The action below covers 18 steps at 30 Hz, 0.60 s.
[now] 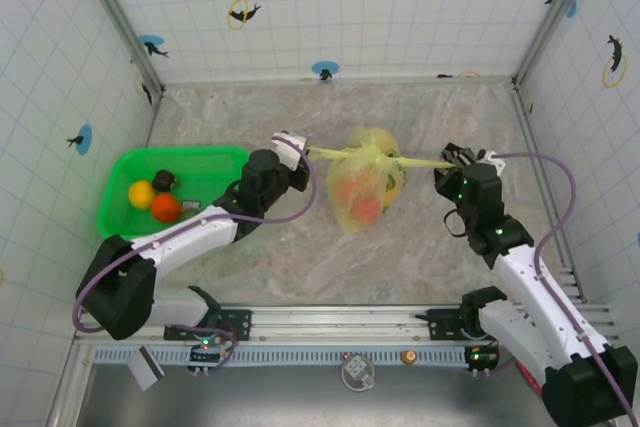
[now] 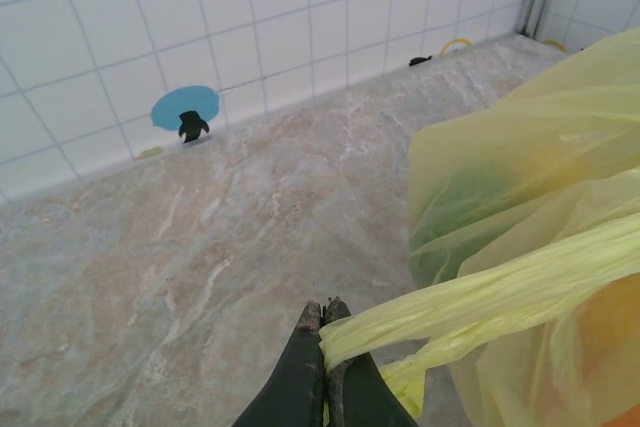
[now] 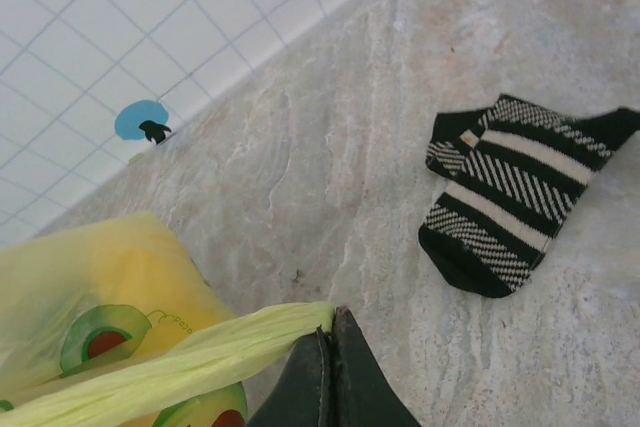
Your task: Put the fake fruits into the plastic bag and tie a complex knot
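Note:
The bunched lump lies from my left gripper toward the middle of the table, and its handle is pulled tight. My left gripper should move in toward the bag (image 1: 368,187) to loosen and release the strap.
The plastic bag (image 1: 368,187), pale yellow-green film, hangs at the table's middle with its two handles pulled out sideways. Red and orange fake fruits (image 1: 365,209) show through the film. The handles meet in a bunched lump (image 1: 372,154) at the bag's top, perhaps the knot. My left gripper (image 1: 300,152) is shut on the left handle. The left wrist view shows that strap (image 2: 480,297) pinched between the closed fingers of the left gripper (image 2: 325,312). My right gripper (image 1: 450,159) is shut on the right handle. In the right wrist view its strap (image 3: 180,362) enters the right gripper (image 3: 328,325).
A bright green bin (image 1: 215,157) stands at the left and holds a yellow fruit (image 1: 141,193), a red-orange fruit (image 1: 165,207) and a dark brown fruit (image 1: 163,181). A black-and-white striped cloth (image 3: 510,192) lies on the marble beyond the right gripper. Tiled walls enclose the table.

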Motion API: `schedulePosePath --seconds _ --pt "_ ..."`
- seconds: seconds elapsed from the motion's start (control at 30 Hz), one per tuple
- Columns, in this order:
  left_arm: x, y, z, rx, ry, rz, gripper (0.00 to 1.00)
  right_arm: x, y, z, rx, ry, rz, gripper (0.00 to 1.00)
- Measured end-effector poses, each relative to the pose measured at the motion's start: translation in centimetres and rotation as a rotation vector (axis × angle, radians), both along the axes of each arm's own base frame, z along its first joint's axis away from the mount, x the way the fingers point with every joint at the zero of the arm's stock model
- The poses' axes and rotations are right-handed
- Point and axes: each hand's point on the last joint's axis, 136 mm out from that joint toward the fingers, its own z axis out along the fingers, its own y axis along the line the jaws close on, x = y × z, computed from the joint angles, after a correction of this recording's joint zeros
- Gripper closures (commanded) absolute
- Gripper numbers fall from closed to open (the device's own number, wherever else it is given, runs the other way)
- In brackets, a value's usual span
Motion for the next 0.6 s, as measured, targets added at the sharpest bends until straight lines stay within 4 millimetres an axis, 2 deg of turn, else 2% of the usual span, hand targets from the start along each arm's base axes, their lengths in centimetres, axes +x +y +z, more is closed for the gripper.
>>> schedulePosePath --seconds 0.2,0.27,0.33,0.47,0.5,0.53,0.6 --pt "-0.5 -0.9 -0.5 -0.015 0.032 -0.072 1.0 0.6 -0.6 -0.7 0.08 0.018 0.009 1.0" --pt "-0.2 -1.1 -1.2 -0.02 0.059 -0.088 1.0 0.8 -0.3 -1.6 0.09 0.032 0.03 1.0" --pt "-0.1 -1.5 -2.5 -0.007 0.092 -0.099 1.0 0.8 0.0 -3.3 0.08 0.068 0.048 1.0" --pt "-1.2 -3.0 -5.5 0.043 0.163 -0.142 0.73 0.0 1.0 -6.7 0.04 0.156 0.094 1.0" --pt "-1.4 -3.1 -6.0 0.052 0.178 -0.148 0.65 -0.2 1.4 -7.3 0.03 0.172 0.109 0.89" --pt "-1.7 -3.3 -6.4 0.059 0.191 -0.154 0.54 -0.4 1.8 -7.8 0.02 0.187 0.125 0.68" --pt "-2.0 -3.3 -6.7 0.066 0.207 -0.153 0.32 -0.6 2.3 -8.1 -0.006 0.194 0.156 0.37"
